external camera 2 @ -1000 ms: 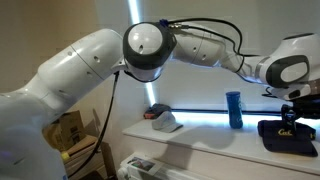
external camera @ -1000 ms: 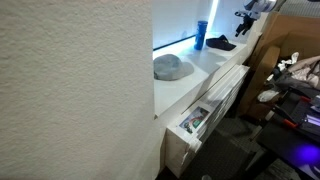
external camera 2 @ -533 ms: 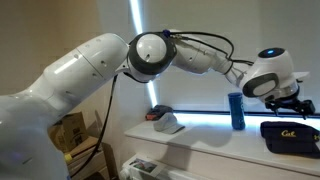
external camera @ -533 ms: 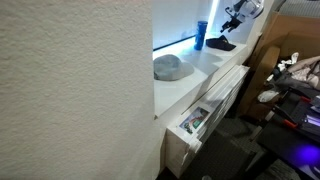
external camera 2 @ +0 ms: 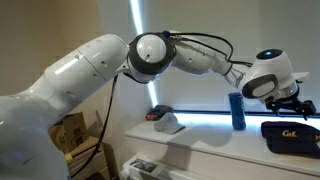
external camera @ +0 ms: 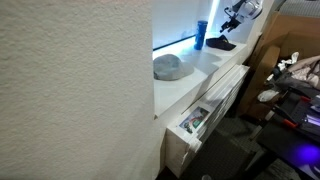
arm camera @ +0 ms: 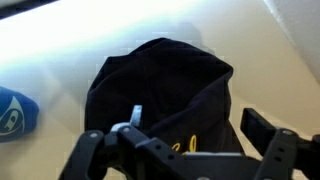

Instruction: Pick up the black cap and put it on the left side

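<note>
My open gripper is just above the cap on the counter with its fingers spread, so next it should lower onto the black cap's front point(external camera 2: 289, 132) point(arm camera: 192, 127) by the yellow lettering.
The black cap point(arm camera: 160, 90) lies on the white counter, with yellow lettering on its front. It shows in both exterior views point(external camera 2: 290, 133) point(external camera: 220, 43). My gripper point(arm camera: 190, 135) hangs just above the cap, open, its two fingers spread over the brim side. In an exterior view the gripper point(external camera 2: 291, 105) sits a little above the cap. A tall blue bottle point(external camera 2: 235, 110) stands just beside the cap, and its top shows in the wrist view point(arm camera: 15, 112). A grey cap point(external camera 2: 165, 121) lies further along the counter.
The white counter point(external camera 2: 200, 140) runs along a wall with a bright strip. Below it an open drawer point(external camera: 195, 120) holds papers. Dark boxes and equipment point(external camera: 295, 90) stand to the side. A white wall point(external camera: 70, 90) blocks much of an exterior view.
The arm swung in over the black cap during the first half second; since then it has held still. The cap has not moved.
</note>
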